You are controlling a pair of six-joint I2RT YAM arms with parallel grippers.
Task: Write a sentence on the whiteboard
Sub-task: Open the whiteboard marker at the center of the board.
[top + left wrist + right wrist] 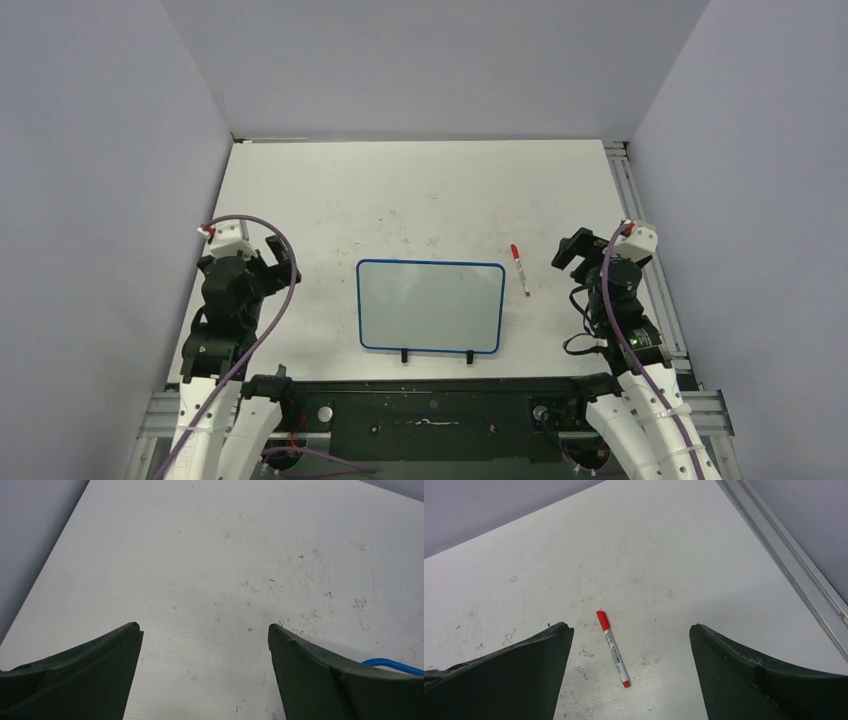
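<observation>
The red cap of the marker covers the far end of the marker's body, so I should next move my right gripper to the left in the top view and down onto the near end.
The whiteboard (pixel 430 305), a small white board in a thin blue frame with two black clips on its near edge, lies flat in the middle of the table; its surface is blank. A corner of its blue frame (pixel 395 665) peeks past my left gripper's right finger. A red-capped marker (pixel 520 269) (pixel 613 648) lies on the table just right of the board. My left gripper (pixel 275 262) (pixel 205 627) is open over bare table, left of the board. Open too, my right gripper (pixel 570 250) (pixel 631 626) hovers right of the marker, which shows between its fingers, untouched.
The tabletop (pixel 420 200) is white and scuffed with small marks. Grey walls close it in at the left, back and right. A metal rail (pixel 640 230) (pixel 784 555) runs along the right edge. A black base plate (pixel 430 410) sits at the near edge.
</observation>
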